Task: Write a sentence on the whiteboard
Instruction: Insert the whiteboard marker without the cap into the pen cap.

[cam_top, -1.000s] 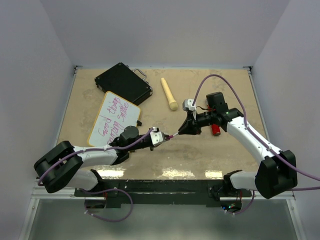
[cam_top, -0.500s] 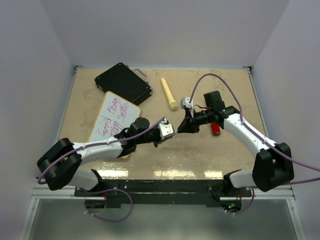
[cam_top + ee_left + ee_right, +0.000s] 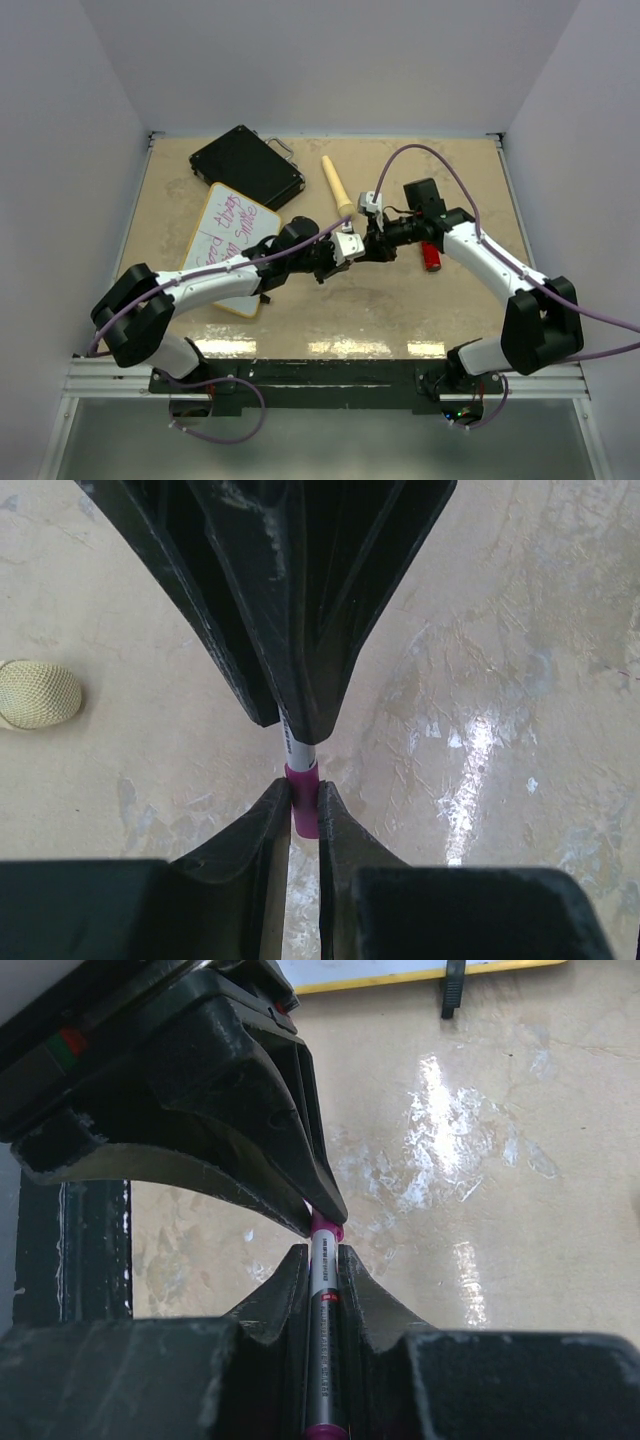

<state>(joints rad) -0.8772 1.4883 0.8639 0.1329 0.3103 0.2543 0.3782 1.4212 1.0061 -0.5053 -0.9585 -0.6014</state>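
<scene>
I should first move my right gripper down to get the marker onto the table beneath it.
The whiteboard [image 3: 240, 222], white with a yellow frame, lies at the table's left; its yellow edge and a black clip show in the right wrist view [image 3: 400, 978]. The sentence [image 3: 222, 235] is in magenta, in two lines. My left gripper [image 3: 350, 248] is shut on the magenta cap [image 3: 303, 802] of a marker. My right gripper [image 3: 370, 246] is shut on the marker's grey barrel [image 3: 322, 1310]. The two grippers meet tip to tip over the table's middle. The cap [image 3: 323, 1226] sits on the barrel's end between them.
A black case [image 3: 247, 165] lies behind the whiteboard. A cream cylindrical object [image 3: 338, 187] lies just behind the grippers; its end shows in the left wrist view [image 3: 38, 693]. A small red object [image 3: 431, 258] lies beside the right arm.
My left arm has swung right and forward with the cap. It now meets the right gripper, which shifted slightly left. The cap has come onto the marker's end.
</scene>
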